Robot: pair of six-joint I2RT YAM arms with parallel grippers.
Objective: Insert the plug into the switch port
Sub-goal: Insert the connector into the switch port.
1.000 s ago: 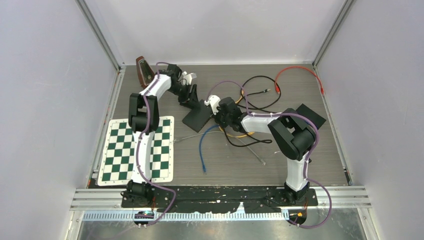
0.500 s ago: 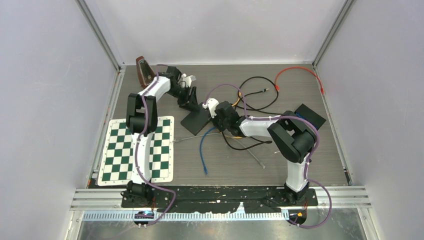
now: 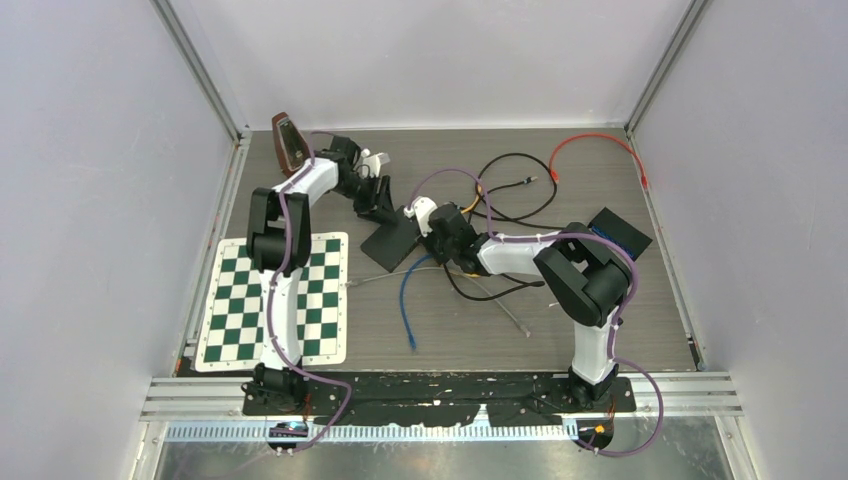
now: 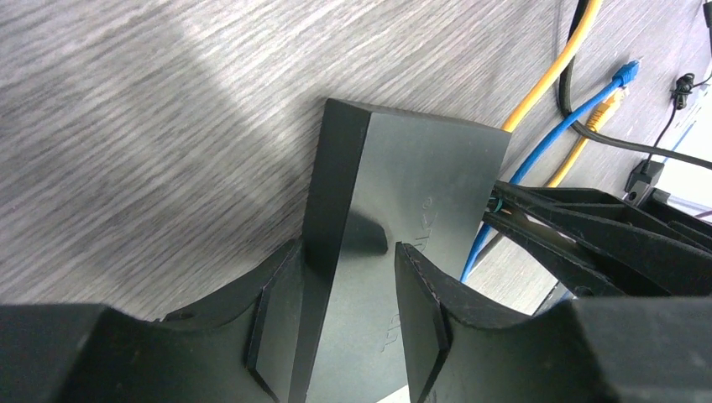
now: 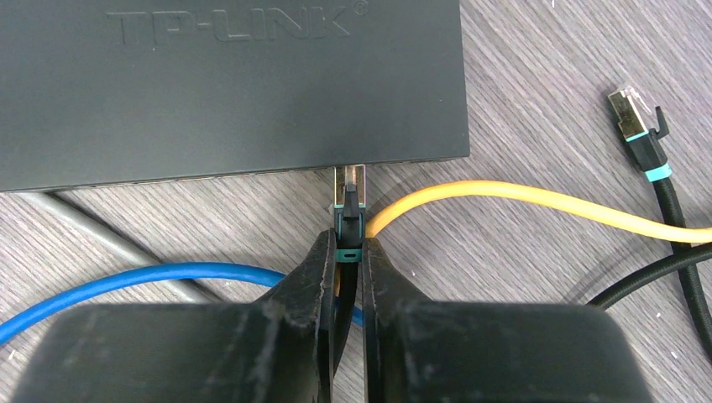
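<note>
My right gripper pushes the plug outward into the port at the switch's front edge [image 5: 349, 166] next and releases it, because its clear tip still shows outside.
The black switch [image 3: 392, 240] lies mid-table, its TP-LINK top [image 5: 227, 84] filling the upper left of the right wrist view. My left gripper [image 4: 344, 327] straddles one end of the switch [image 4: 411, 185]. One pad sits against its thin side and the other finger is over its top face; I cannot tell whether that finger touches. My right gripper [image 5: 348, 252] is shut on the black boot of the plug [image 5: 349, 189]. The plug's clear tip meets the switch's front edge at a port. In the top view the right gripper [image 3: 432, 235] is at the switch's right side, and the left gripper [image 3: 378, 205] at its far end.
A yellow cable [image 5: 520, 201], a blue cable [image 5: 126, 285] and a grey cable [image 5: 101, 231] cross under my right gripper. A second black cable's plug [image 5: 638, 126] lies to the right. A chessboard mat [image 3: 275, 300], a red cable [image 3: 590, 145] and a black box [image 3: 620, 232] are also on the table.
My right gripper has carried the plug leftward up to the switch's edge. The switch and my left gripper have shifted slightly left.
</note>
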